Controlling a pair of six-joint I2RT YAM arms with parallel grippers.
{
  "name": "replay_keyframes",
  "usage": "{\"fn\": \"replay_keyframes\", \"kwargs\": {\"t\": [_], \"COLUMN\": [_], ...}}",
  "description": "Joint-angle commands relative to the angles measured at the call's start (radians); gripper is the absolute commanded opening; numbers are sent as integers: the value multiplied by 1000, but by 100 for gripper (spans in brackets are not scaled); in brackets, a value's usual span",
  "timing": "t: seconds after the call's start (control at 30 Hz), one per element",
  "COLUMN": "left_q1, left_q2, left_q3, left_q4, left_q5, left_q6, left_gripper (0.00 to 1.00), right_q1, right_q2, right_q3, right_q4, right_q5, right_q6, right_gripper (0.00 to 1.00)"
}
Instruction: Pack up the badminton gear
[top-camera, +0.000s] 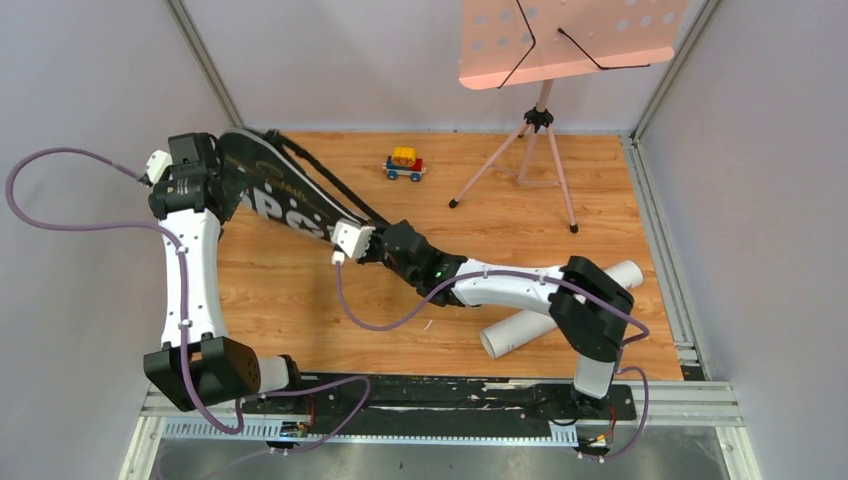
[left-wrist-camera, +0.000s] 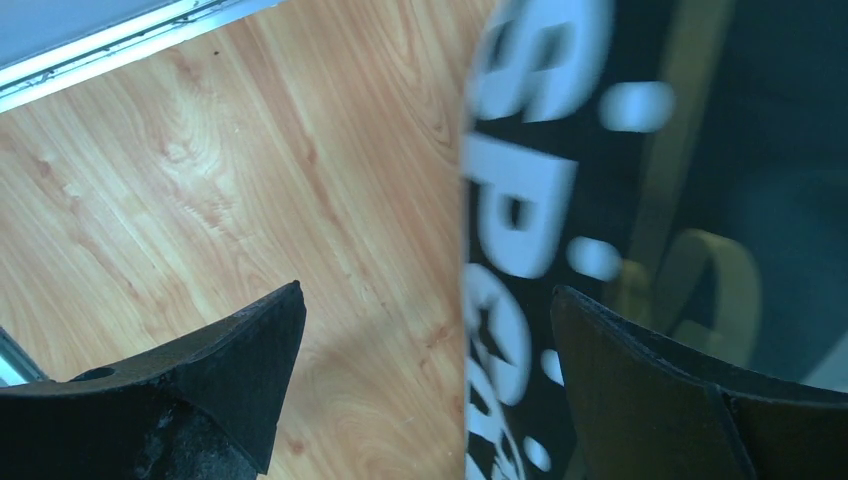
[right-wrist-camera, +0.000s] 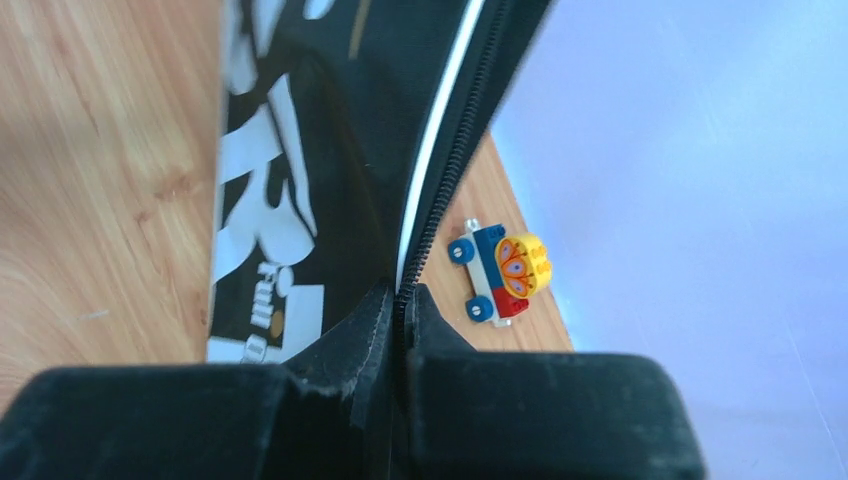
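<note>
My right gripper holds the bag's zipper edge and should next go to the right in the top view and let go of it. The open middle of the floor is on that side.
The long black bag (top-camera: 285, 195) with white lettering is held up slantwise above the back left of the wooden floor. My right gripper (top-camera: 345, 242) is shut on the bag's zipper edge (right-wrist-camera: 430, 190) at its near end. My left gripper (top-camera: 215, 175) is open at the bag's far end; its fingers (left-wrist-camera: 235, 350) straddle the bag's side edge (left-wrist-camera: 520, 200), one over wood, one over the bag. The white tube (top-camera: 515, 330) lies on the floor under my right arm. Rackets and shuttlecocks are out of view.
A small red-yellow-blue toy car (top-camera: 404, 164) sits at the back middle, also in the right wrist view (right-wrist-camera: 502, 272). The pink perforated music stand (top-camera: 540, 110) rises on its tripod at the back right. Grey walls close in left, right and behind.
</note>
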Motion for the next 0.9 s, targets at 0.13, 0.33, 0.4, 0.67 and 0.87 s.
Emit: {"fn": "replay_keyframes", "kwargs": {"t": [0.13,0.33,0.4,0.67,0.87], "left_q1": [37,69,78,82,93], "left_q2": [-93,-149,-149,-120,-141], "left_q3": [-112,-158,-143,-46,-125], "left_q4": [-68,-37,-29,-47,-13], "left_q5": [-41,-54,-48,-50,-55], "left_q6": [-63,-91,-90,-61,-19], "left_gripper": [100,100,100,100,100], "right_q1": [24,40,56,155,162], "right_q2": [128,89,80,186,172], "right_q3": [-158,-282,-320,-390,-427], "right_q4": [400,551,611,919,930], "right_q5": [75,80,75,96,79], "right_q6": [-164,-239,-275,-564,-507], "right_gripper": [0,0,0,0,0]}}
